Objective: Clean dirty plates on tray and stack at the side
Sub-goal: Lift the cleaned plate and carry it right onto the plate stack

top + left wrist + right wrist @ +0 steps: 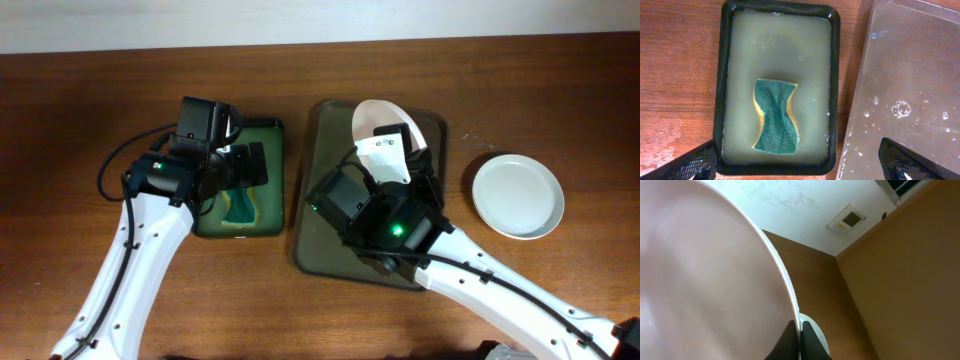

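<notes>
A second white plate [518, 197] lies flat beside the dark tray [325, 140]. So I will move my right gripper over the tray's edge and lower the held plate onto it.
My right gripper [800, 341] is shut on the rim of a white plate [705, 285] and holds it tilted up over the dark tray [325, 140]; the plate also shows in the overhead view [378, 118]. A second white plate [518, 196] lies flat on the table at the right, and its edge shows past the jaws in the right wrist view [817, 335]. My left gripper [802, 167] is open and empty above the near edge of a black basin [721, 100] of cloudy water, where a green and yellow sponge [776, 116] lies.
The black basin [272, 180] stands close to the left of the dark tray, whose wet surface shows in the left wrist view [905, 90]. Bare wooden table [90, 90] lies all round. A cable loops by the left arm [120, 165].
</notes>
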You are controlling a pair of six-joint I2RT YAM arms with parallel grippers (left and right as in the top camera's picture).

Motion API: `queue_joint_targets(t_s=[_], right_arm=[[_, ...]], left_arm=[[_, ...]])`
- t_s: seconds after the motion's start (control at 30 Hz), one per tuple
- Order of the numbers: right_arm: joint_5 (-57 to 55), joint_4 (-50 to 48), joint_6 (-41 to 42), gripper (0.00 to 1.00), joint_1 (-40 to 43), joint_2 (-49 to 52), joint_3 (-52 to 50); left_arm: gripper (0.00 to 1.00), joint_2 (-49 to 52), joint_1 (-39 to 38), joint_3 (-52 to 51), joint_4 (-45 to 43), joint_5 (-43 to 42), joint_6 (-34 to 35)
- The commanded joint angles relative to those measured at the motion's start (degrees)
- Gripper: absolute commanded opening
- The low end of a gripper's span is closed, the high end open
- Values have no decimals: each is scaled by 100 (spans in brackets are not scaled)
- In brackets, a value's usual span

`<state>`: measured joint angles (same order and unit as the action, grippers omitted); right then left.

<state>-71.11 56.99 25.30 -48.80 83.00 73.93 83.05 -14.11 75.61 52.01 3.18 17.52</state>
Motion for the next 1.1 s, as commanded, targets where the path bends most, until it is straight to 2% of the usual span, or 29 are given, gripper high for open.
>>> queue_joint_targets(t_s=[0.0, 0.27, 0.3, 0.37, 0.5, 0.6, 0.73, 0.8, 0.9, 0.93, 0.97, 1.0, 1.07], right_arm=[[-153, 297, 48, 4, -33, 35, 70], [-105, 387, 125, 4, -31, 35, 70], [258, 387, 459, 4, 20, 33, 72], [1718, 367, 568, 4, 413, 31, 72], [5289, 367, 313, 4, 2671, 31, 72], [7597, 365, -723, 4, 5075, 59, 70], [7820, 348, -813, 4, 7370, 422, 52], [7820, 210, -813, 4, 8030, 761, 35], [7818, 149, -820, 4, 8585, 1434, 24], [7823, 149, -883, 16, 8638, 1615, 24], [7886, 149, -944, 61, 8636, 1696, 24], [8188, 149, -1303, 66, 8601, 1676, 28], [8607, 153, -1467, 66, 8487, 1331, 35]], left_arm=[[99, -2, 9, 50, -7, -44, -70], [100, -2, 9, 50, -9, -44, -70], [99, -2, 9, 50, -7, -44, -68], [99, -2, 9, 50, -9, -44, -70], [99, -2, 9, 50, -7, -44, -70], [100, -2, 9, 50, -9, -46, -70], [100, -2, 9, 50, -7, -44, -70], [99, -2, 9, 50, -7, -44, -68], [100, -2, 9, 50, -7, -46, -70], [99, -2, 9, 50, -7, -44, -70], [99, -2, 9, 50, -7, -44, -70], [99, -2, 9, 50, -7, -46, -68], [100, -2, 9, 50, -9, -44, -70]])
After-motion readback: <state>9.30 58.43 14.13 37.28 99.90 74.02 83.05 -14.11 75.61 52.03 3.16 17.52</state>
